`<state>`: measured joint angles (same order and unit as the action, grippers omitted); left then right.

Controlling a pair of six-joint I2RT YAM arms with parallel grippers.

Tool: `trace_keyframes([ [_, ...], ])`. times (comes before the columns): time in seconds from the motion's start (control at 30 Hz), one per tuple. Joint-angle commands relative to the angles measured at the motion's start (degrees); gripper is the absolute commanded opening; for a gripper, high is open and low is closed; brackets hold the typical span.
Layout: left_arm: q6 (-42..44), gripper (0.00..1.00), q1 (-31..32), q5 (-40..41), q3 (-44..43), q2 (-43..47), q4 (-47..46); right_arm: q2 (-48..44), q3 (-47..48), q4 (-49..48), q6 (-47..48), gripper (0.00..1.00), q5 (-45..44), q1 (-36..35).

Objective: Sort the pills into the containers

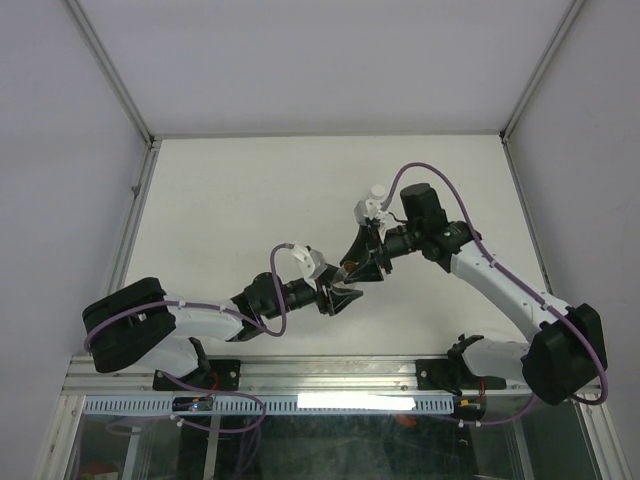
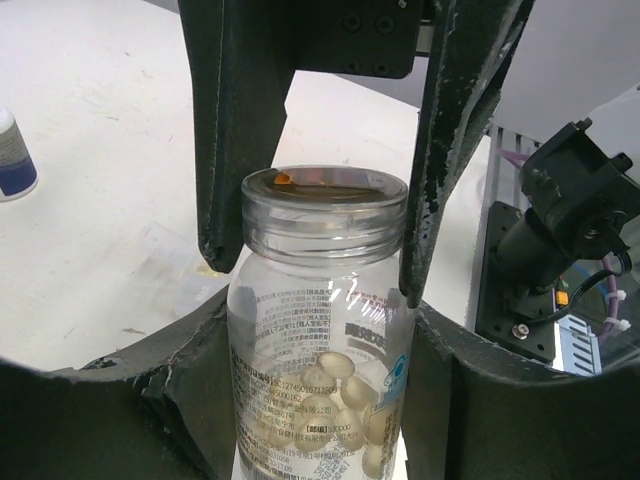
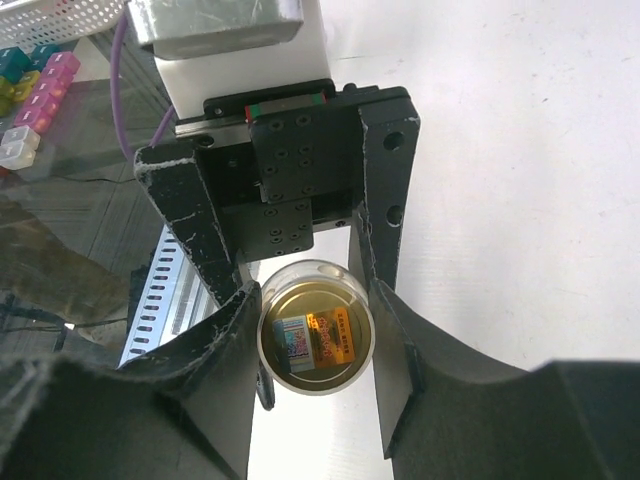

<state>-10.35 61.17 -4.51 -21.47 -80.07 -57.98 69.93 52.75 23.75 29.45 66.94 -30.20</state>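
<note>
Bare tabletop by its side edge (image 1: 491,215) is below my right gripper, to its right in the top view, so I should move the bottle across, lower it and let go.
A clear round bottle (image 2: 320,340) with a printed label holds several pale oval pills (image 2: 345,395). My left gripper (image 2: 322,330) is shut on the bottle's body and holds it above the table. The bottle's clear cap (image 3: 316,328), with a gold lining and a small sticker, sits between the fingers of my right gripper (image 3: 316,300), which is shut on it. In the top view the left gripper (image 1: 338,297) and the right gripper (image 1: 362,265) meet tip to tip over the middle of the table. A faint flat transparent shape (image 2: 165,248), perhaps one of the containers, lies on the table beyond the bottle.
A small white bottle with a blue label (image 2: 10,155) stands on the table to the left, also seen as the white bottle (image 1: 377,192) behind the right arm. Coloured pill boxes (image 3: 40,85) lie below the table's near edge. The metal rail (image 1: 330,372) runs along the front.
</note>
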Motion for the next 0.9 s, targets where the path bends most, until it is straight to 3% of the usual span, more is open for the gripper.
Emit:
trace_keyframes([
  [0.0, -1.37, 0.53, -0.86, 5.48, 2.20, 2.03, -12.05, -0.59, 0.77, 1.09, -0.47, 0.00, 0.90, 0.92],
  [0.1, -2.23, 0.78, -0.92, 4.38, 4.38, 2.60, -15.10, -0.73, 0.75, 1.36, -0.21, 0.00, 1.62, 1.63],
  [0.2, -2.61, 0.90, -1.09, 3.73, 5.90, 4.02, -15.99, -0.91, 0.86, 1.67, -0.10, 0.00, 2.18, 2.21],
  [0.43, -2.38, 0.99, -1.64, 2.94, 7.52, 10.07, -9.58, -1.50, 1.84, 5.08, 2.73, 0.00, 2.32, 5.34],
  [0.67, -3.00, 0.99, -2.25, 4.31, 8.81, 17.28, -0.31, -2.30, 5.21, 12.78, 9.47, 0.00, -2.73, 14.51],
  [0.87, -3.71, 0.99, -3.28, 4.07, 10.93, 17.33, -0.25, -3.88, 5.22, 8.14, 3.60, 0.00, -12.95, 23.54],
])
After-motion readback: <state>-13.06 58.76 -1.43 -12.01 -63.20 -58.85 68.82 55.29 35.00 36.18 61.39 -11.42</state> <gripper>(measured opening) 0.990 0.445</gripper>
